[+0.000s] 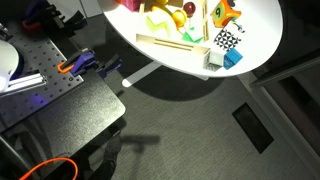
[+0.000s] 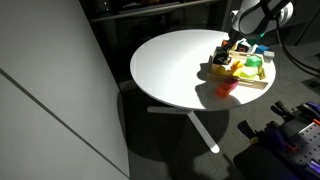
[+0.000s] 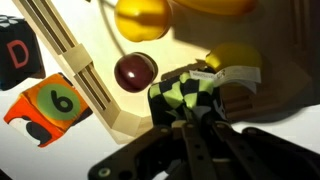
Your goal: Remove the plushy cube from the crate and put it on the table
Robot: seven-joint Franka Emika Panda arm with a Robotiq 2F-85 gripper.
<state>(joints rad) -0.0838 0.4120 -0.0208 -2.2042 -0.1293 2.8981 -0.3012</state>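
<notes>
The gripper will next lift the plushy cube over the crate's bar and lower it toward the red block.
In the wrist view my gripper is shut on the plushy cube, a soft cube checkered yellow-green and black. The cube sits just inside the pale wooden rail of the crate, next to a dark red ball. I cannot tell whether the cube is lifted off the crate floor. In an exterior view my gripper hangs over the crate's corner on the round white table. The crate and table also show in an exterior view, where the gripper is out of frame.
Outside the rail lie an orange cube marked 6 and a black cube marked D. Yellow toys fill the crate behind the ball. On the table by the crate sit a black-and-white patterned cube and a blue block.
</notes>
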